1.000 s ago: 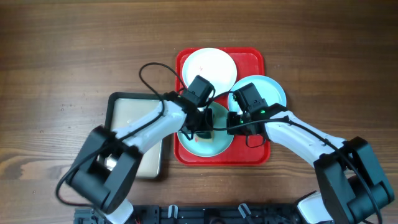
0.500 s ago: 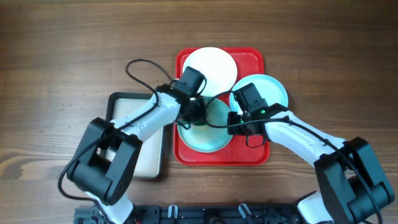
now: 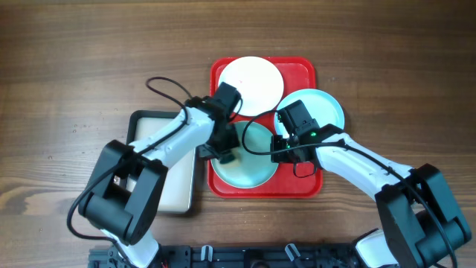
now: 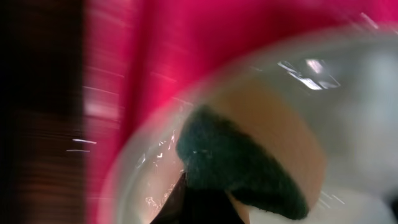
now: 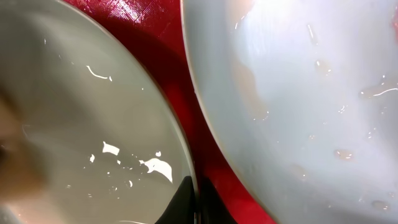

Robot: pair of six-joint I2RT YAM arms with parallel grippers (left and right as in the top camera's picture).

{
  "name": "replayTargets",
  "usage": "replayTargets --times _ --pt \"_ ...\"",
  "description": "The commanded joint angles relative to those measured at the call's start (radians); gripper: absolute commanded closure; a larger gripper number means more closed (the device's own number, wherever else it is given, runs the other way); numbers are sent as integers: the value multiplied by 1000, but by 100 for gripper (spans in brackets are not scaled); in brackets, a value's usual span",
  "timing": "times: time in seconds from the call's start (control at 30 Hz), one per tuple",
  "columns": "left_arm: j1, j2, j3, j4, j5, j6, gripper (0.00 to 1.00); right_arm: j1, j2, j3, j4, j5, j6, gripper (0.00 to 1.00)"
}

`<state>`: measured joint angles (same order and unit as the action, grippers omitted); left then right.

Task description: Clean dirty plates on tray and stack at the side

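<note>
My left gripper should next rise off the front plate and then drop the sponge into the metal pan from above, because the metal pan [image 3: 173,176] has open room for the sponge.
The red tray [image 3: 301,71] holds three plates: a white plate [image 3: 253,83] at the back, a light blue plate [image 3: 321,110] at the right, and a light blue plate [image 3: 249,164] at the front. My left gripper [image 3: 223,152] is shut on a green-and-tan sponge [image 4: 249,162] and presses it on the front plate's left part [image 4: 367,93]. My right gripper [image 3: 281,151] is shut on the front plate's right rim; the right wrist view shows the fingers [image 5: 196,202] pinching that rim [image 5: 81,124], with the other blue plate [image 5: 298,93] beside it.
A dark-rimmed metal pan [image 3: 160,167] with a pale inside lies left of the tray, under my left arm. Bare wooden table [image 3: 89,59] surrounds the tray. Red tray floor [image 5: 177,87] shows between the two blue plates.
My left gripper has slid the sponge from the middle of the front plate to its left edge. My right gripper has kept its hold on the rim.
</note>
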<state>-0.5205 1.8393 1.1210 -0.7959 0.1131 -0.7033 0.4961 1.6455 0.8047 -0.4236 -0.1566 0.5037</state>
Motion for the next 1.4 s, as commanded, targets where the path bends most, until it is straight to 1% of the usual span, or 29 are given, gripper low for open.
replayTargets --times 0.0,0.07,0.13,0.17,0.2,0.27,0.33,0.37,0.47,0.5,0.57,0.6,0.63,0.67,0.7,0.73,0.77,0.8,0.83,0.9,1.0,1.07,1.17,1.2,1.27,1.33,1.37 --pt "15 -15 -26 -28 -367 -24 96 -5 18 -8 -14 53 -19 96" --pt "2 -43 -26 -38 -349 -46 96 -5 18 -8 -14 53 -29 96" --pt "-14 -95 -26 -41 -246 -46 96 -5 18 -8 -14 53 -33 96" --pt "-19 -138 -26 -52 -201 -46 96 -5 18 -8 -15 53 -34 96" --pt "-19 -174 -26 -65 -185 -46 96 -5 18 -8 -15 53 -34 96" --pt "8 -313 -26 -132 -166 -45 96 -5 18 -8 -14 52 -53 96" --pt "56 -420 -26 -184 -192 -34 96 -5 18 -8 -14 49 -53 95" --pt "120 -500 -27 -264 -311 -30 96 -5 18 -8 -14 49 -52 95" --pt "194 -516 -60 -306 -419 -18 96 -5 18 -8 4 49 -59 96" --pt "227 -510 -107 -272 -418 1 96 -5 18 -6 11 47 -71 96" --pt "263 -508 -192 -192 -415 6 96 -5 1 13 -30 27 -83 96" --pt "282 -508 -243 -125 -371 33 96 -4 -20 30 -63 32 -82 96" --pt "301 -508 -278 -58 -272 82 96 2 -60 48 -91 39 -82 96" --pt "316 -508 -297 -13 -175 126 93 10 -105 59 -109 46 -82 96" --pt "324 -508 -298 -3 -130 134 81 21 -148 65 -121 61 -82 96" --pt "334 -510 -297 0 -91 148 63 44 -216 66 -134 97 -82 96" --pt "338 -510 -297 -4 -81 150 60 58 -249 66 -144 129 -82 96" --pt "344 -512 -296 -8 -71 151 59 77 -284 66 -159 177 -82 96" --pt "357 -522 -296 -10 -47 160 58 105 -322 66 -182 264 -82 96" --pt "389 -562 -280 -31 28 185 48 171 -370 74 -229 421 -80 96" --pt "428 -627 -236 -70 85 204 39 261 -376 126 -299 624 -47 96" --pt "453 -697 -213 -85 132 238 32 327 -376 175 -326 769 -48 95" --pt "462 -793 -212 -85 144 256 21 412 -376 221 -328 963 -61 96" --pt "462 -816 -212 -85 144 256 17 442 -375 222 -319 1030 -102 96" --pt "462 -826 -212 -85 136 256 12 474 -375 222 -303 1109 -142 96" --pt "462 -811 -212 -86 133 255 11 507 -375 222 -270 1194 -219 96" --pt "462 -804 -212 -86 133 255 11 524 -375 222 -252 1206 -257 96"
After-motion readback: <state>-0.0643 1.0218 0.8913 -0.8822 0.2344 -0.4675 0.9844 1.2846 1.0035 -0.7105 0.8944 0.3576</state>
